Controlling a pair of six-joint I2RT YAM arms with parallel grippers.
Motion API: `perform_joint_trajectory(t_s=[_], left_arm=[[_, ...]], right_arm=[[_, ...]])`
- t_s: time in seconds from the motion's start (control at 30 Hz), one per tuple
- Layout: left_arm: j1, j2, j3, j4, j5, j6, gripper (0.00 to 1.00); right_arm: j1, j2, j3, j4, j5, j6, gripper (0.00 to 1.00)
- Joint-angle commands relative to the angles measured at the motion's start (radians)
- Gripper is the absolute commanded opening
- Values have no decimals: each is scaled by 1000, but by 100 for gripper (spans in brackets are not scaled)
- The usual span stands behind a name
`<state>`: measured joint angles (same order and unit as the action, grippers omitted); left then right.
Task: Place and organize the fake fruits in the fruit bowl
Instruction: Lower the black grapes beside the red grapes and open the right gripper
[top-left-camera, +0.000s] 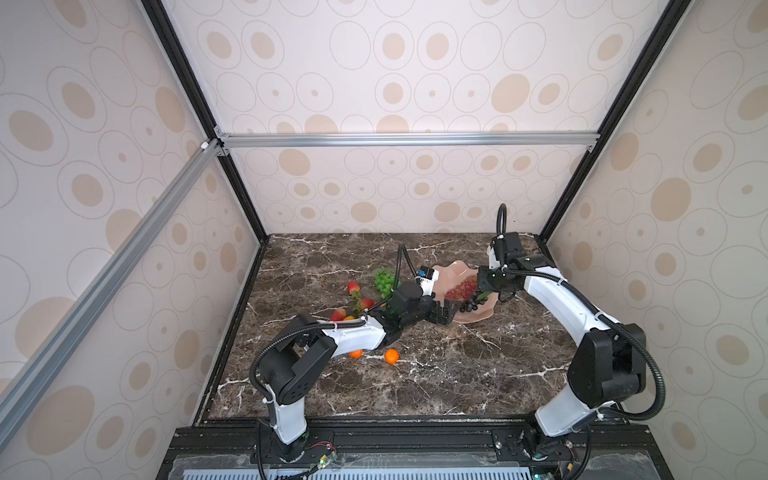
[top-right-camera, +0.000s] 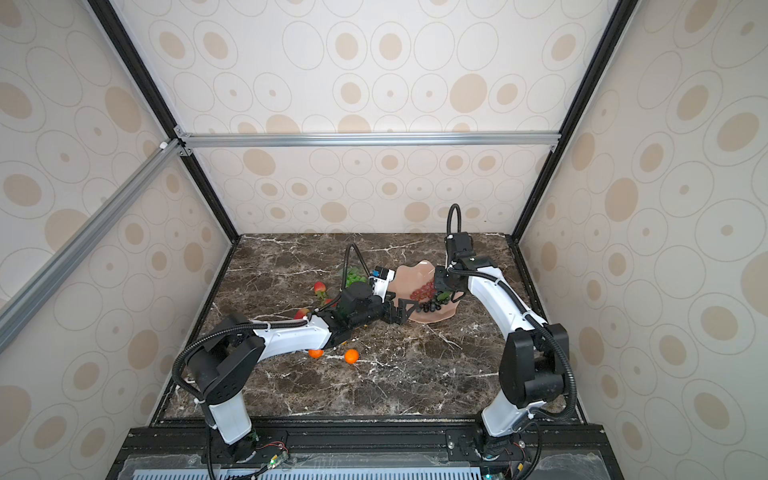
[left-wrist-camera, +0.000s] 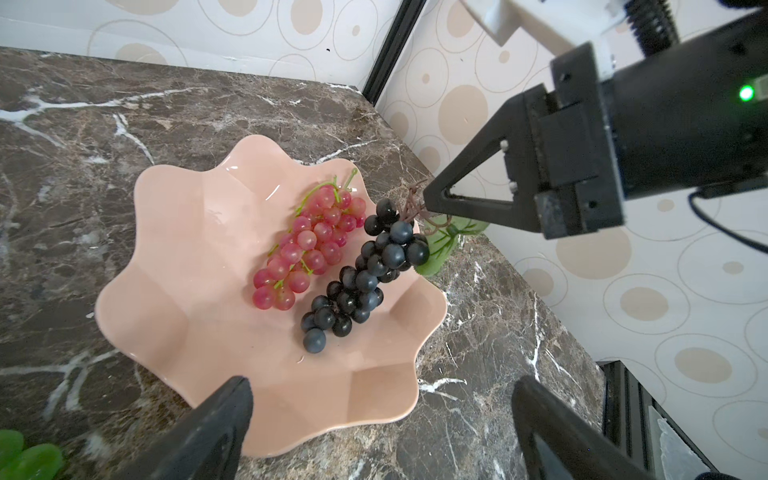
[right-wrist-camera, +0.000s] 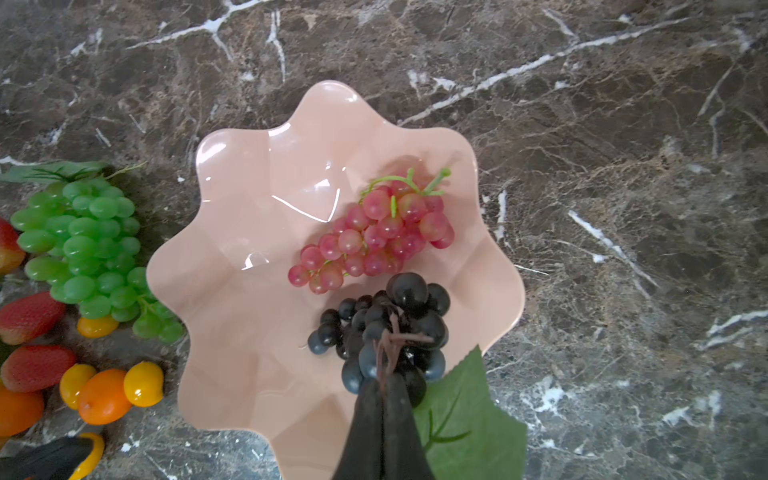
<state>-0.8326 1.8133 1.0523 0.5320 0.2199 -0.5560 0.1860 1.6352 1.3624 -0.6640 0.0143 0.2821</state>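
I will move my right gripper down next toward the bowl's rim by the side panel (top-left-camera: 496, 298) (right-wrist-camera: 510, 314) and let go of the black grapes' stem, because the black grapes hang over the bowl and that spot is below my gripper.
The pink fruit bowl (top-left-camera: 455, 272) (left-wrist-camera: 199, 249) (right-wrist-camera: 257, 249) holds a red-purple grape bunch (left-wrist-camera: 309, 245) (right-wrist-camera: 374, 232). Beside it lies a black grape bunch (left-wrist-camera: 361, 278) (right-wrist-camera: 399, 316). My right gripper (right-wrist-camera: 384, 374) (left-wrist-camera: 428, 199) is shut on the black bunch's brown stem at the bowl's rim, and its green leaf (right-wrist-camera: 465, 415) hangs outside. My left gripper (left-wrist-camera: 382, 386) (top-left-camera: 445, 312) stands open and empty over the bowl's near edge. On the table left of the bowl lie green grapes (top-left-camera: 383, 281) (right-wrist-camera: 87, 253), strawberries (top-left-camera: 353, 286) (right-wrist-camera: 29, 316), kumquats (right-wrist-camera: 143, 382) and two tangerines (top-left-camera: 391, 356) (top-left-camera: 355, 353).
The dark marble table (top-left-camera: 436, 374) is walled on three sides by patterned panels. A black frame post (left-wrist-camera: 395, 45) stands at the far corner behind the bowl. My left arm (top-left-camera: 357, 332) lies over the loose fruits near the strawberries.
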Motion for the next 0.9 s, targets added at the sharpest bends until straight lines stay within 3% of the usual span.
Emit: perform_joint_trajectory(t_s=[0.0,0.87], left_arm=[[-13,12,47,-20,6,11,98],[-16,35,80,-48,3,8,98]], right_arm=[[-16,31,5,6,-4,-19,0],[-50,82,61,10,185,-5,0]])
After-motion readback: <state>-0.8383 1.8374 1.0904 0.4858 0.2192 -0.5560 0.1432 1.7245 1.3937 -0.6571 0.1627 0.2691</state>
